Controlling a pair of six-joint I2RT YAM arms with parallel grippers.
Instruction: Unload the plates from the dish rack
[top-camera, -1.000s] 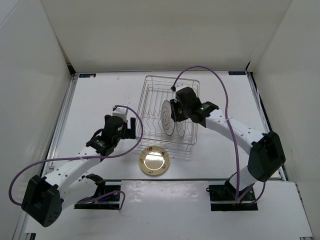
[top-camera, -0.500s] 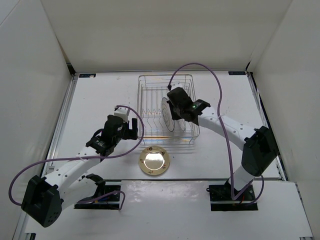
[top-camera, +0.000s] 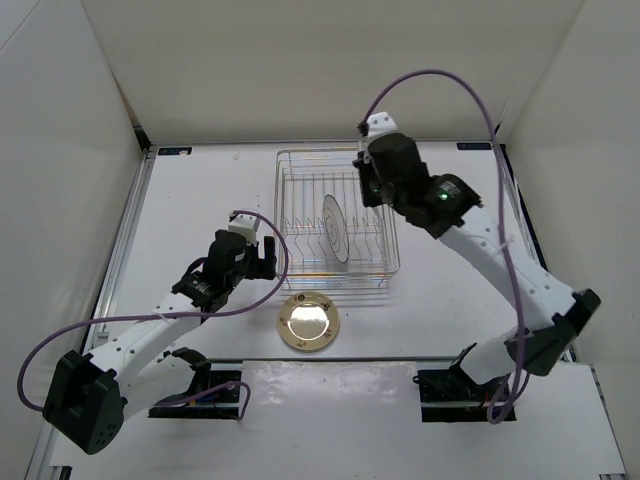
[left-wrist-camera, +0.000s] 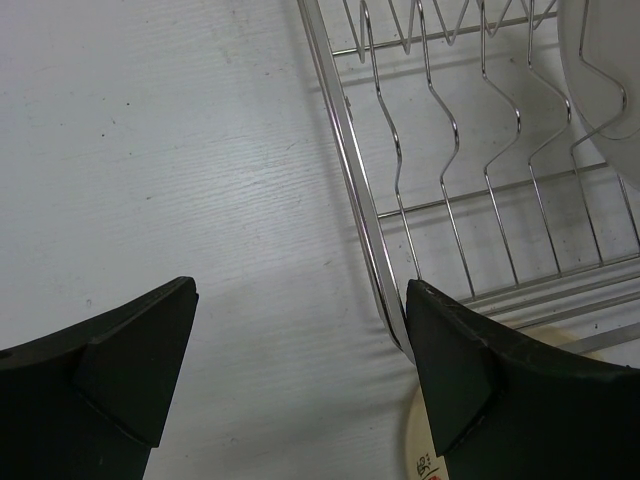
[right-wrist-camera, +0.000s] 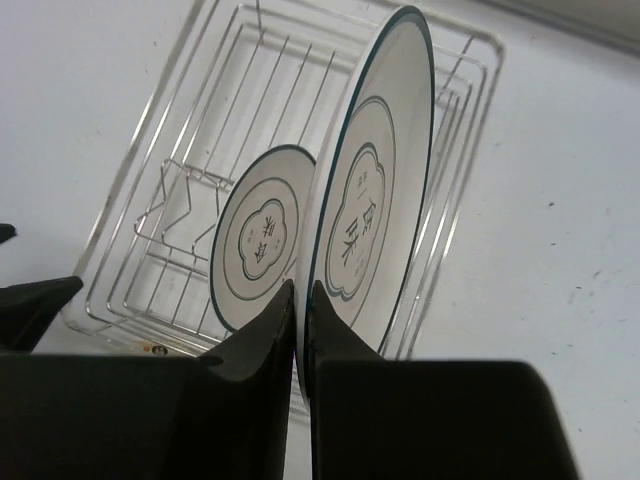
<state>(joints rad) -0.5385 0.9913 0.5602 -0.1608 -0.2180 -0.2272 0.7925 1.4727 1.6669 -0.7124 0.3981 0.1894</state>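
My right gripper moves to the right in the top view and back next, as bare table (top-camera: 446, 262) (right-wrist-camera: 528, 290) lies beside the rack. It then lowers and turns the second white plate flat.
The wire dish rack (top-camera: 300, 205) stands mid-table. One white plate (top-camera: 335, 228) with dark rings stands upright in its dividers. My right gripper (top-camera: 368, 192) hangs above the rack's right side. In the right wrist view this gripper (right-wrist-camera: 300, 290) is shut on the rim of a second white plate (right-wrist-camera: 375, 210), held on edge above the rack (right-wrist-camera: 150, 200), with the racked plate (right-wrist-camera: 262, 238) behind it. A golden-tan plate (top-camera: 309, 321) lies flat on the table in front of the rack. My left gripper (top-camera: 262, 255) stays open by the rack's front left corner (left-wrist-camera: 350, 170), holding nothing.
White walls close in the table on the left, right and back. The right arm's purple cable (top-camera: 440, 80) loops high over the rack's back. In the left wrist view the golden plate's edge (left-wrist-camera: 422, 445) shows beside my right finger.
My right gripper closed on a white plate and rose up and back with it, leaving one plate in the rack. The rack turned a little counterclockwise. The left arm barely moved.
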